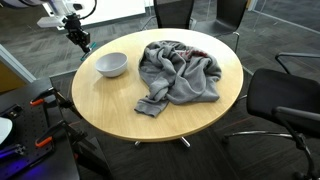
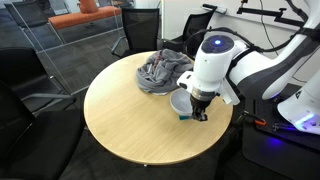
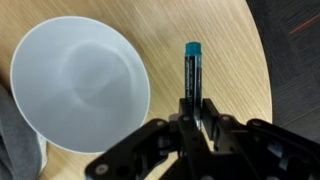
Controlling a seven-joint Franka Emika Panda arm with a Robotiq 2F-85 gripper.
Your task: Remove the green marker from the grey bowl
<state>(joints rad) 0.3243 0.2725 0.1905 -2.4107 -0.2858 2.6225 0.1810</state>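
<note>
The marker (image 3: 192,75) comes down onto the bare wood beside the grey bowl next for release, because it already hangs outside the bowl's rim above open table.
The green marker (image 3: 192,75), dark with a teal cap, is held between my gripper's (image 3: 192,118) fingers, which are shut on it. It hangs over the bare wood table beside the grey bowl (image 3: 75,85), to the bowl's right in the wrist view. The bowl is empty. In an exterior view the gripper (image 2: 197,113) is low next to the bowl (image 2: 178,102) near the table edge, with the marker's teal tip (image 2: 184,118) just showing. In an exterior view the bowl (image 1: 111,64) sits at the table's left and the gripper (image 1: 79,42) is behind it.
A crumpled grey cloth (image 1: 180,70) lies on the round wooden table (image 1: 120,105), also seen in an exterior view (image 2: 163,70). Black office chairs (image 1: 285,100) ring the table. The table edge (image 3: 262,60) is close to the marker.
</note>
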